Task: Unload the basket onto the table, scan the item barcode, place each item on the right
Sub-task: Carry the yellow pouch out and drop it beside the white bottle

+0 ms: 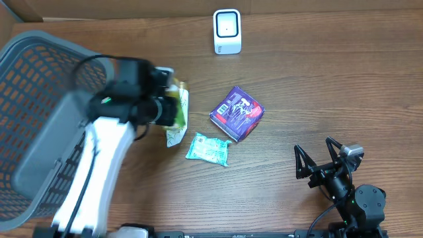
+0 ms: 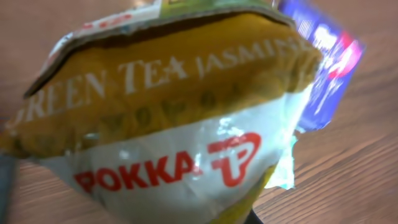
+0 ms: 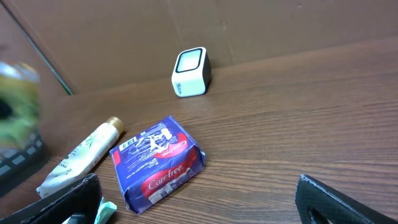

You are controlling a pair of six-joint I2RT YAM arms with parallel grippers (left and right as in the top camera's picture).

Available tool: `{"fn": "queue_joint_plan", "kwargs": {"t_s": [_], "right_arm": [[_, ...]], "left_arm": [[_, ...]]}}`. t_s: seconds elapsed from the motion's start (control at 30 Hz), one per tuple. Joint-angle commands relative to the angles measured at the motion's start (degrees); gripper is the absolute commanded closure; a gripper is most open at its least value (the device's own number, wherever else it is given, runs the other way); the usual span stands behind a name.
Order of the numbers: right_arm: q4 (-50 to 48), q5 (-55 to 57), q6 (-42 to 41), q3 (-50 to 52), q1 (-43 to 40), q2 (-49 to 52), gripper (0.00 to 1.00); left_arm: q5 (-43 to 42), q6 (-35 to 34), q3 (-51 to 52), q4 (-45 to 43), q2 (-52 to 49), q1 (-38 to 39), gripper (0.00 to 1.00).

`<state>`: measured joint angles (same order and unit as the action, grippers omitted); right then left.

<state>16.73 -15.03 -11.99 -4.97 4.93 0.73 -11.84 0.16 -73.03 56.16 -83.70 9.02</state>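
Note:
My left gripper lowers the item next and releases it on bare tabletop beside the Carefree pack, since that lies below the gripper and to its right in the overhead view.
My left gripper is shut on the item, a yellow and white Pokka jasmine green tea carton, and holds it off the table next to the basket. In the left wrist view the carton fills the frame with its printed front showing; no barcode shows. It is a yellow-green blur at the left edge of the right wrist view. The white scanner stands at the table's far edge, also in the right wrist view. My right gripper rests open and empty at the near right.
A grey mesh basket takes up the left side. A purple Carefree pack lies mid-table, with a teal packet in front of it and a white tube under the lifted carton.

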Motion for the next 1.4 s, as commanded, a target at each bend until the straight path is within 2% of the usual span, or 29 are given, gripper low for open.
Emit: {"fn": "queue_joint_plan", "kwargs": {"t_s": [0.0, 0.2, 0.3, 0.37, 0.43, 0.57, 0.7, 0.83, 1.37], "right_arm": [[1.42, -0.07, 0.07, -0.66, 0.26, -0.55, 0.0], [1.42, -0.07, 0.07, -0.66, 0.26, -0.55, 0.0], [1.42, -0.07, 0.07, -0.66, 0.26, -0.55, 0.0], [1.42, -0.07, 0.07, -0.66, 0.26, -0.55, 0.0], [1.42, -0.07, 0.07, -0.66, 0.26, -0.55, 0.0], [1.42, -0.07, 0.07, -0.66, 0.26, -0.55, 0.0], [1.42, -0.07, 0.07, -0.66, 0.26, -0.55, 0.0], [1.42, -0.07, 0.07, -0.66, 0.26, -0.55, 0.0], [1.42, -0.07, 0.07, -0.66, 0.26, -0.55, 0.0]], "left_arm": [[0.48, 1.64, 0.9, -1.99, -7.65, 4.17, 0.96], [1.7, 4.15, 0.9, -4.66, -16.74, 7.48, 0.96], [1.92, 3.43, 0.7, -5.62, -17.4, 7.67, 0.55], [1.97, 2.43, -0.96, -4.44, -16.98, 7.48, 0.37], [2.51, 2.4, -4.22, -1.6, -16.44, 7.1, 0.32], [7.28, 1.97, -15.13, 7.5, -14.86, 6.54, 0.31], [17.55, 0.9, -25.92, 16.09, -13.14, 6.16, 0.31], [25.46, 0.94, -29.9, 19.26, -10.14, 4.0, 0.31], [24.81, 2.38, -29.88, 16.81, -10.27, -14.34, 0.29]]}}
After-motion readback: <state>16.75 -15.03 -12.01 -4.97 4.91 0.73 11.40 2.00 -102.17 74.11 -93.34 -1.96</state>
